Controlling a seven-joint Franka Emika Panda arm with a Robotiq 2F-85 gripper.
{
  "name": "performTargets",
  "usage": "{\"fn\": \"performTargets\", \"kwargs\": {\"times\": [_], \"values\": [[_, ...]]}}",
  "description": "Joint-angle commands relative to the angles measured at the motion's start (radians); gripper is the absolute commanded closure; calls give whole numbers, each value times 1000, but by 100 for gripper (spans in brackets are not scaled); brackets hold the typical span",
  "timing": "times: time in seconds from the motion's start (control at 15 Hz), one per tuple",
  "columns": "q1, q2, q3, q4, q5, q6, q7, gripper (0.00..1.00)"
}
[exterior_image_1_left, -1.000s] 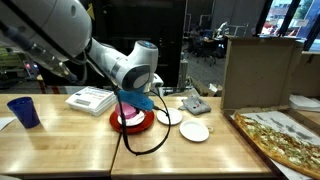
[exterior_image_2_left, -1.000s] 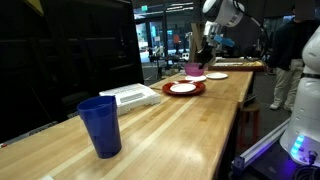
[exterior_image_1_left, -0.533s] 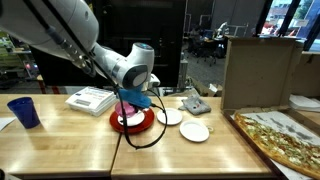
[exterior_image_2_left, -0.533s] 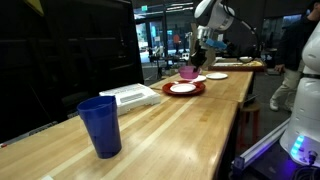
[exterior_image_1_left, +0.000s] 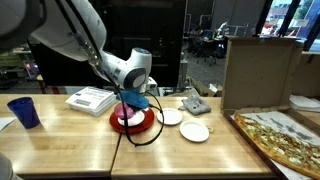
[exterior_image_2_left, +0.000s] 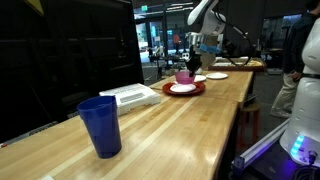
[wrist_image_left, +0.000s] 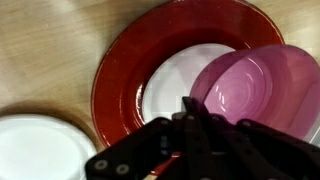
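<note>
The pink bowl still hangs above the white plate, so the gripper will next lower it onto the smaller white plate (wrist_image_left: 168, 88) inside the red plate and let go of the bowl's rim.
My gripper (exterior_image_1_left: 131, 99) is shut on the rim of a pink bowl (wrist_image_left: 255, 88) and holds it low over a red plate (wrist_image_left: 118, 70). A smaller white plate (wrist_image_left: 168, 88) lies inside the red plate. The bowl hangs over the right part of the two plates in the wrist view; I cannot tell whether it touches them. The bowl (exterior_image_2_left: 185, 75) and the red plate (exterior_image_2_left: 183, 90) show in both exterior views, where the red plate (exterior_image_1_left: 133, 122) sits mid-table. The gripper fingers (wrist_image_left: 195, 118) meet at the bowl's near rim.
Two more white plates (exterior_image_1_left: 170, 116) (exterior_image_1_left: 194, 131) lie beside the red plate. A blue cup (exterior_image_1_left: 23, 111) (exterior_image_2_left: 100, 126), a white stack (exterior_image_1_left: 90, 99), a grey object (exterior_image_1_left: 194, 104) and an open pizza box (exterior_image_1_left: 285, 140) are on the wooden table (exterior_image_1_left: 70, 140); a black cable hangs from the arm.
The gripper has come down with the pink bowl, from above the red plate to just over it. The arm has swung slightly.
</note>
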Motion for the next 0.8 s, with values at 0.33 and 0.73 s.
{"fn": "performTargets", "kwargs": {"times": [0.33,0.73], "values": [[-27,88,25,70,17,-2,23,99],[-39,107,29,84,18,-2,26,47]]}}
